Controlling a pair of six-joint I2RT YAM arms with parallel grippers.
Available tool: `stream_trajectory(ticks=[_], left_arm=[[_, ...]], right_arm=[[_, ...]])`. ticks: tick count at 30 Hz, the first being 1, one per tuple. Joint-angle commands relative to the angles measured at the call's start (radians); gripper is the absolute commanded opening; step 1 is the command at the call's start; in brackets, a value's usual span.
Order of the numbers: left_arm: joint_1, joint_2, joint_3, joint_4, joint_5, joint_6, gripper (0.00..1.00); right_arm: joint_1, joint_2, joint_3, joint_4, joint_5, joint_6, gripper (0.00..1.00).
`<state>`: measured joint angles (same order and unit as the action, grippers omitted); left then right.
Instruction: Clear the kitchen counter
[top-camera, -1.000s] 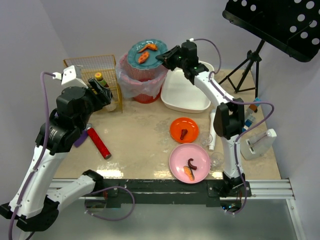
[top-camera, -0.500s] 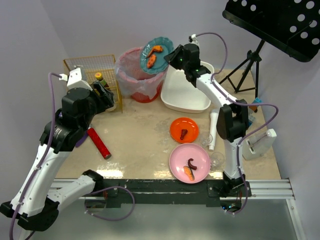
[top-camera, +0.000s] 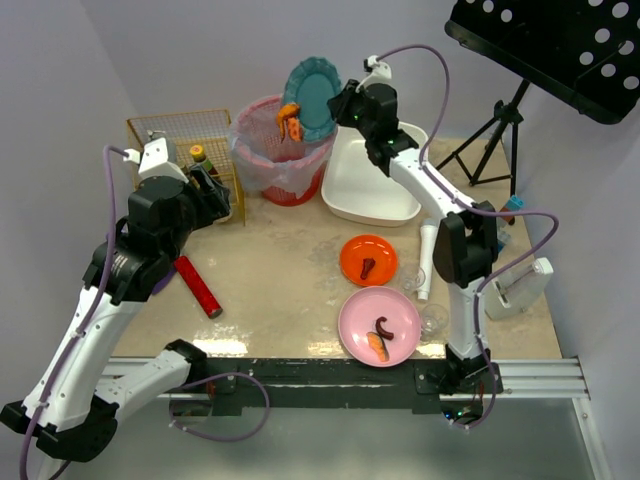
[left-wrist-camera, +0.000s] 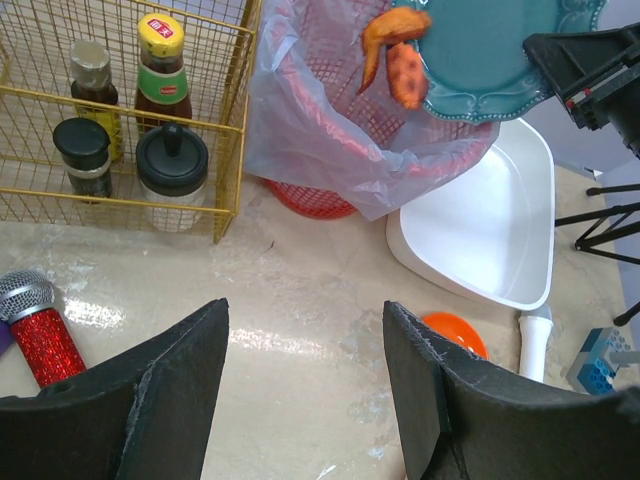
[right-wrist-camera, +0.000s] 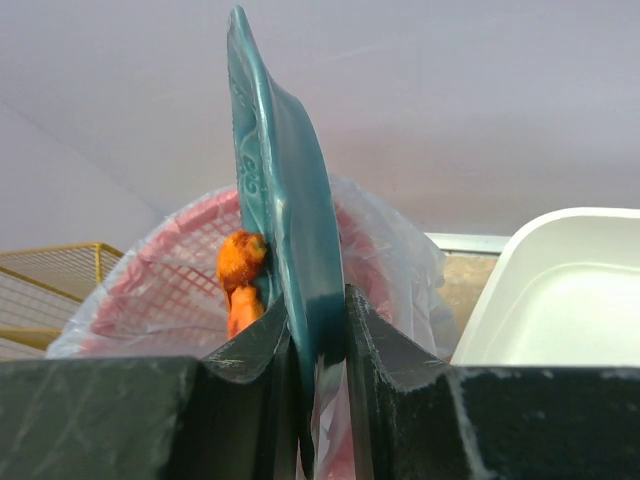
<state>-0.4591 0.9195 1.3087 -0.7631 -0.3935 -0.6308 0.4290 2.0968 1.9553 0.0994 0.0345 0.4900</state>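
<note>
My right gripper has the teal plate and will next carry it over and down, then let it go into the white tub (top-camera: 370, 178), which is empty and sits below and to the gripper's right in the top view.
My right gripper (top-camera: 338, 108) (right-wrist-camera: 318, 310) is shut on the rim of a teal plate (top-camera: 312, 95) (right-wrist-camera: 280, 190) (left-wrist-camera: 500, 50), which it holds tilted almost upright over the red bin with a plastic liner (top-camera: 283, 150) (left-wrist-camera: 330, 130) (right-wrist-camera: 160, 290). Orange food scraps (top-camera: 289, 118) (left-wrist-camera: 397, 55) (right-wrist-camera: 240, 275) slide off the plate's lower edge above the bin. My left gripper (top-camera: 205, 190) (left-wrist-camera: 305, 370) hangs open above the beige kitchen counter (top-camera: 280, 270) (left-wrist-camera: 290, 300), with nothing between its fingers. On the counter lie an orange plate (top-camera: 368, 259) and a pink plate (top-camera: 380, 326), both with scraps.
A white tub (top-camera: 370, 180) (left-wrist-camera: 490, 230) (right-wrist-camera: 560, 290) stands right of the bin. A yellow wire basket (top-camera: 190, 160) (left-wrist-camera: 120, 110) holds bottles and jars. A red glittery microphone (top-camera: 197, 285) (left-wrist-camera: 40, 325), a white tube (top-camera: 425, 262) and glasses (top-camera: 432, 315) lie on the counter. A tripod (top-camera: 490, 140) stands back right.
My right gripper has tipped the teal plate from flat to nearly upright over the bin, and the scraps have slid to its lower edge. The left arm shifted slightly.
</note>
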Motion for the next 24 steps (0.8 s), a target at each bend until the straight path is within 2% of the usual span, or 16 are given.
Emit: stream_trajectory(ticks=[1,6,9,12,17,21,24], left_arm=[[0.005,-0.004,-0.012,0.039,0.015,0.022,0.68],[0.005,0.001,-0.017,0.045,0.019,0.02,0.67],[0.005,0.005,-0.023,0.048,0.025,0.02,0.67],[0.005,0.012,-0.028,0.054,0.035,0.022,0.67],[0.005,0.015,-0.029,0.059,0.045,0.025,0.67],[0.005,0.002,-0.02,0.05,0.045,0.032,0.67],[0.005,-0.01,-0.019,0.028,0.033,0.036,0.67]], right_arm=[[0.024,-0.118,0.103,0.238,0.074,-0.112,0.0],[0.037,-0.138,0.099,0.275,0.126,-0.198,0.0],[0.037,-0.164,0.09,0.281,0.151,-0.167,0.0],[0.03,-0.21,0.056,0.27,0.186,-0.046,0.0],[0.005,-0.328,-0.106,0.304,0.183,0.241,0.0],[-0.079,-0.415,-0.283,0.443,0.021,0.52,0.0],[-0.125,-0.458,-0.373,0.497,-0.057,0.622,0.0]])
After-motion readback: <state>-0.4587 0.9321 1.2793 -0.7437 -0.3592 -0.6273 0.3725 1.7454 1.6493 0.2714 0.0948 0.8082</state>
